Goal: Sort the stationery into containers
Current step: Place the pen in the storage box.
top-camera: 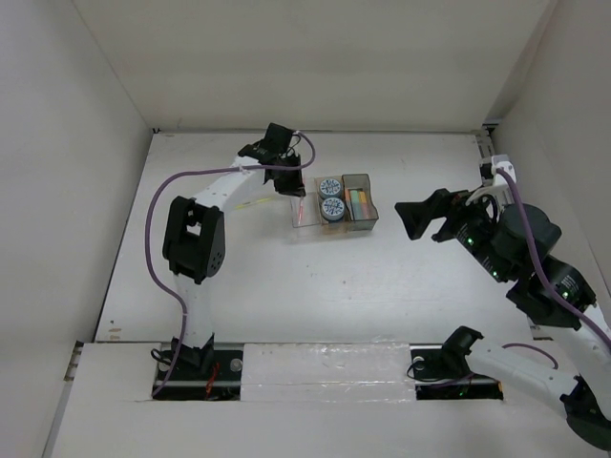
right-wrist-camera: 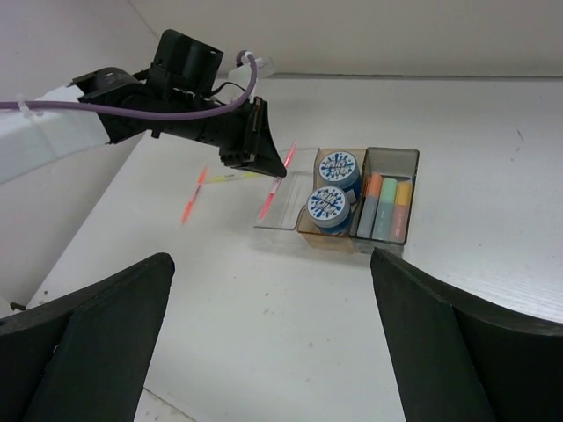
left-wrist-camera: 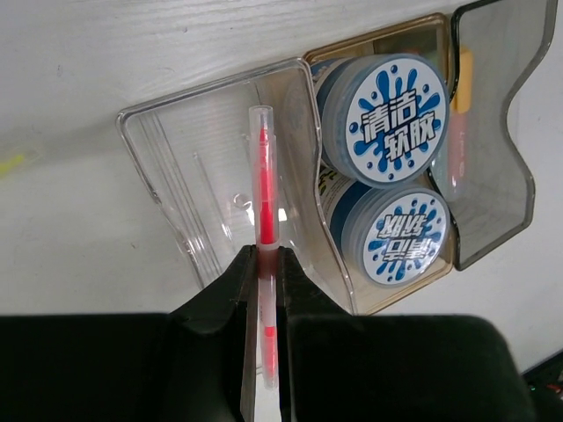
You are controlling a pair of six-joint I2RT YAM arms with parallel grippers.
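My left gripper is holding the red pen and should shift slightly toward the amber bin (left-wrist-camera: 387, 35), then bring it down into the clear bin, which is still empty.
My left gripper (left-wrist-camera: 266, 264) is shut on a thin red pen (left-wrist-camera: 264, 198) and holds it over the clear bin (left-wrist-camera: 189, 167); the pen's tip points into that bin. The amber bin (left-wrist-camera: 387, 35) beside it holds two round blue-white tubs (left-wrist-camera: 394, 119) (left-wrist-camera: 403, 233). The smoky grey bin (left-wrist-camera: 501, 141) holds orange, green and yellow markers (right-wrist-camera: 384, 207). An orange pen (right-wrist-camera: 194, 195) and a yellow-green pen (right-wrist-camera: 230, 178) lie on the table left of the bins. My right gripper (top-camera: 420, 221) is open and empty, to the right of the bins (top-camera: 334, 205).
White walls close in the table (top-camera: 286, 277) at the back and on both sides. The left arm (top-camera: 196, 234) reaches across the table's left half. A taped strip (top-camera: 325, 367) runs along the near edge between the arm bases.
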